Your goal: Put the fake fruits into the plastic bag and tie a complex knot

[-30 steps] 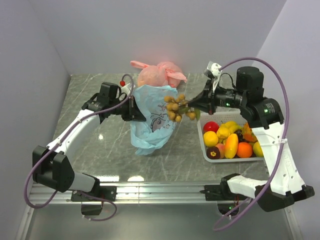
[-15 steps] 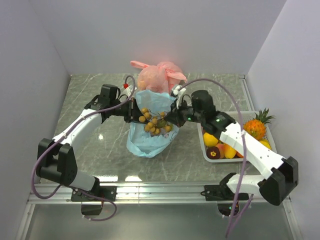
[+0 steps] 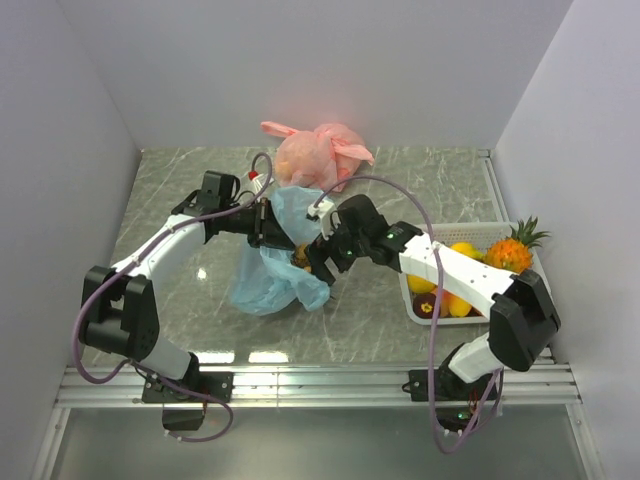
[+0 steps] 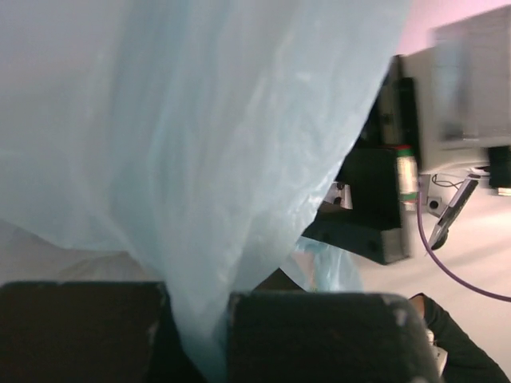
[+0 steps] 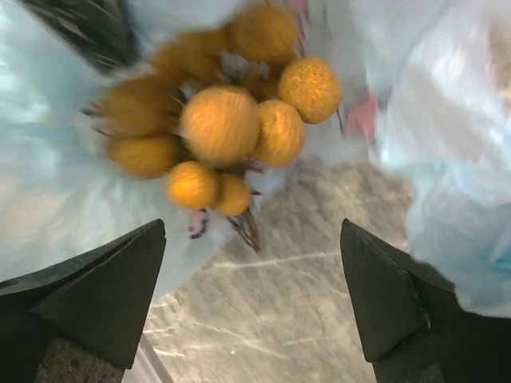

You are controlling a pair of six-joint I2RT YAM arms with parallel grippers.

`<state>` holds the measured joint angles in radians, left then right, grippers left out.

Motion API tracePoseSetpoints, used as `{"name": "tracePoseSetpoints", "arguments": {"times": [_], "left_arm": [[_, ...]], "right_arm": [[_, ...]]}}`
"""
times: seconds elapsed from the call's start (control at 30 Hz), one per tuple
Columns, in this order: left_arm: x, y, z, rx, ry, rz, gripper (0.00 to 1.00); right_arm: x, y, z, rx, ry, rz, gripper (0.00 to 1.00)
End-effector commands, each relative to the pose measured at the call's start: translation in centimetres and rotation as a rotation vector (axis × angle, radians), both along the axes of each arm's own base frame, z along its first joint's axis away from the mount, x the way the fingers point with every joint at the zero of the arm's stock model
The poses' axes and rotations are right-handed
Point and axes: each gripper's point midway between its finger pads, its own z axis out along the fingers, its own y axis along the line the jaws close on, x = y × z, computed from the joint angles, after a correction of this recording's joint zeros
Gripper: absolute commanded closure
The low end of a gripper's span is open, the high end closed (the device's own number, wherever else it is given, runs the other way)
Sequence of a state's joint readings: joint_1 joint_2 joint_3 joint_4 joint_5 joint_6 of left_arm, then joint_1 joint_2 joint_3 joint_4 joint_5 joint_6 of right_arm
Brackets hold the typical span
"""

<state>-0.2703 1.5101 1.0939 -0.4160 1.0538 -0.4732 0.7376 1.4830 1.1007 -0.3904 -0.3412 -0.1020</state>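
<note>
I should next move my right gripper from the bag's opening outward onto the bag's far, basket-side edge, as the heap (image 3: 300, 257) lies loose in the bag's film beyond my empty fingers.
The light-blue plastic bag (image 3: 262, 283) hangs mid-table. My left gripper (image 3: 268, 228) is shut on its upper edge, and the film (image 4: 200, 144) is pinched between the dark fingers (image 4: 319, 335) of that left gripper (image 4: 198, 323). My right gripper (image 3: 318, 262) is at the bag's mouth, its jaws wide open around nothing. In the right wrist view a bunch of small yellow-brown fake fruits (image 5: 223, 128) lies loose just beyond the right gripper (image 5: 253, 231), with bag film around it. The bunch (image 3: 300, 257) barely shows from above.
A white basket (image 3: 470, 230) at the right holds more fruits and a pineapple (image 3: 510, 252). A pink-orange knotted bag (image 3: 315, 150) sits behind the blue bag. Walls close off the left, back and right.
My right arm carried the fruit bunch left and down into the bag's mouth, then opened and let it go. The bag has swung to the left.
</note>
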Motion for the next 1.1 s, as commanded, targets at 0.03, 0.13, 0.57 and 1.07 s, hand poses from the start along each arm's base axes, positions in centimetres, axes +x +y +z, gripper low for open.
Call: {"name": "tracePoseSetpoints", "arguments": {"times": [0.03,0.13,0.57,1.07], "left_arm": [[-0.7,0.4,0.9,-0.033,-0.066,-0.047,1.0],[-1.1,0.6,0.7,-0.034,-0.076,-0.058,1.0],[-1.4,1.4,-1.6,0.004,-0.065,-0.079,0.99],[-1.2,1.7,-1.5,0.009,-0.084,-0.145,0.88]], "right_arm": [[-0.7,1.4,7.3,0.157,-0.115,0.084,0.02],[-1.3,1.1,9.4,0.224,-0.138,0.09,0.03],[5.3,-6.7,8.6,0.258,-0.166,-0.259,0.04],[11.9,-0.2,4.5,0.398,-0.061,-0.171,0.53]]}}
